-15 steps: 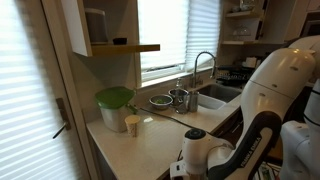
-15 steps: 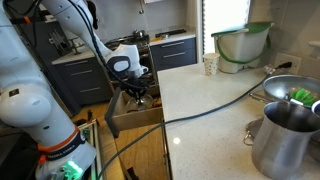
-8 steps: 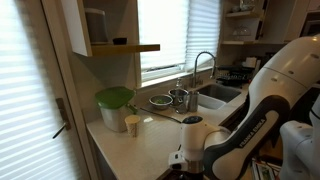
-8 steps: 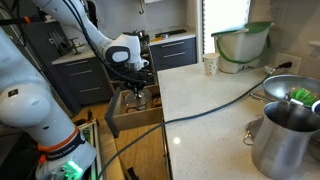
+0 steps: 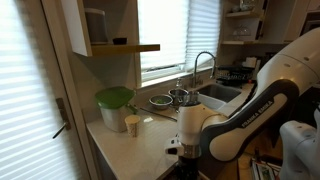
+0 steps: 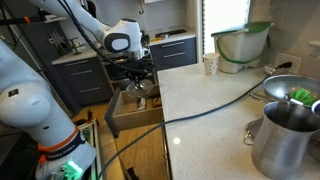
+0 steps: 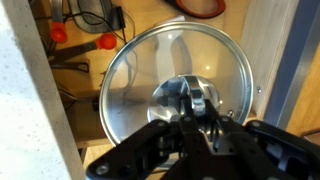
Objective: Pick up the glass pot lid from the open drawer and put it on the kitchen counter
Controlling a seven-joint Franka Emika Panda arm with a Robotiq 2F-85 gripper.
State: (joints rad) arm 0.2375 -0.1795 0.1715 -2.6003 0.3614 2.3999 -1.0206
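Next, my gripper lifts the lid above the edge of the counter's bare front part [image 6: 179, 87] [image 7: 27, 110], to the left in the wrist view, moves across, lowers and releases it.
The glass pot lid [image 7: 130, 70] is round and clear with a metal rim, and it fills the wrist view. My gripper [image 7: 195, 110] is shut on its centre knob. In an exterior view my gripper [image 6: 140, 76] holds the lid level above the open light wood drawer [image 6: 125, 118], close to the edge of the cream kitchen counter [image 6: 205, 95]. In the exterior view from the window side, my gripper [image 5: 186, 148] hangs just off the counter's [image 5: 150, 135] front edge, and the lid is hidden there.
On the counter stand a green-lidded container [image 5: 114, 100], a paper cup [image 5: 133, 124], a steel bowl [image 5: 160, 101] and the faucet [image 5: 205, 65] at the sink. A steel pot [image 6: 285, 135] and a cable [image 6: 220, 103] lie nearer the camera. Red-handled items [image 7: 60, 33] lie in the drawer.
My gripper has risen out of the drawer with the lid in it and now hangs at about counter height. Nothing on the counter has moved.
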